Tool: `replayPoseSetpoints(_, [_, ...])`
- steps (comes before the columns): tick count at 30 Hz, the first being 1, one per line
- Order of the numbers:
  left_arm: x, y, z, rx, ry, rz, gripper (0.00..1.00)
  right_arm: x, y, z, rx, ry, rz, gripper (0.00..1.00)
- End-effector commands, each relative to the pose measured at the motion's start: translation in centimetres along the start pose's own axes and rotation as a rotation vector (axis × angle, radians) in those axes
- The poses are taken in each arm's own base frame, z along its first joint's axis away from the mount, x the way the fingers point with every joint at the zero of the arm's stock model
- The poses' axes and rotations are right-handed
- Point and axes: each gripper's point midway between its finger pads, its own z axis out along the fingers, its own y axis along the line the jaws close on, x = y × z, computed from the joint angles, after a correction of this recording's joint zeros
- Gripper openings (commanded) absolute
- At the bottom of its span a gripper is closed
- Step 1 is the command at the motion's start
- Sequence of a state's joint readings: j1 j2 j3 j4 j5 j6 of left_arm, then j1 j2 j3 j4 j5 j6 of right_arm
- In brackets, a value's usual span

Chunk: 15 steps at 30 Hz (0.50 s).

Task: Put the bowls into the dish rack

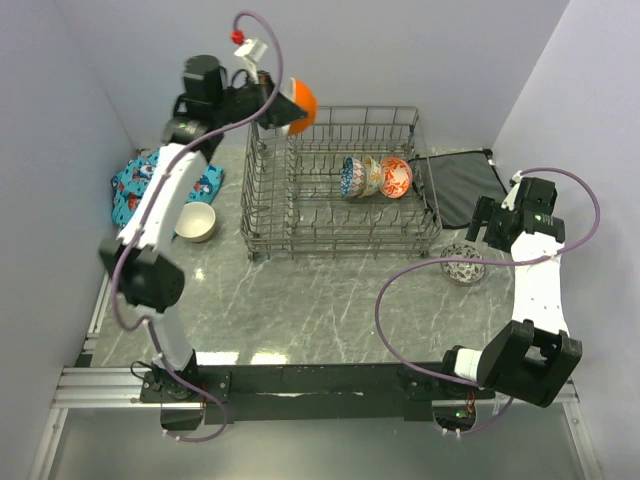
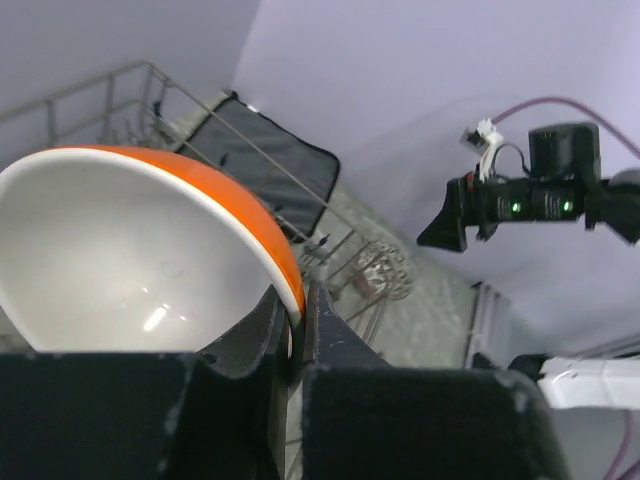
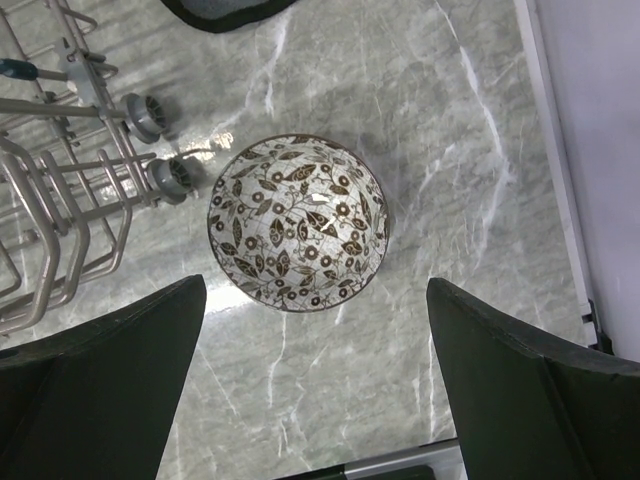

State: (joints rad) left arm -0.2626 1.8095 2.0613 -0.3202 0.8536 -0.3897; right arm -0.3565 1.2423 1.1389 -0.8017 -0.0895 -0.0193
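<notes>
My left gripper lowers toward the right in the top view and lets go in the gap there next, as the rack (image 1: 300,235) is empty beside the blue patterned bowl.
My left gripper (image 1: 274,110) is shut on the rim of an orange bowl with a white inside (image 1: 299,105), held high over the back left corner of the grey wire dish rack (image 1: 300,235). In the left wrist view the bowl (image 2: 130,260) fills the left side, its rim pinched in the gripper (image 2: 297,320). Three bowls stand in the rack: blue patterned (image 1: 350,178), cream with leaves (image 1: 371,176), orange-red patterned (image 1: 397,176). A plain cream bowl (image 1: 196,222) sits left of the rack. My right gripper (image 3: 315,380) is open above the black-and-white patterned bowl (image 3: 297,223), which is also seen from above (image 1: 463,263).
A flat dark grey mat (image 1: 462,182) lies right of the rack. A blue patterned cloth (image 1: 135,190) lies at the far left by the wall. The rack's small wheels (image 3: 150,120) are close to the left of the patterned bowl. Walls close in on three sides.
</notes>
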Motion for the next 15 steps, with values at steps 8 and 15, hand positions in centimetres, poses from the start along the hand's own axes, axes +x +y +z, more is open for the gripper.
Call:
replayPoseSetpoints(8, [1.5, 2.5, 8.1, 0.123, -0.05, -0.213, 0.01, 1.3, -1.3, 0.1, 0.047, -0.011, 0.005, 0.99])
replayPoseSetpoints(15, [5.8, 6.5, 11.5, 0.16, -0.033, -0.297, 0.01, 1.5, -2.2, 0.5, 0.077, 0.009, 0.004, 0.99])
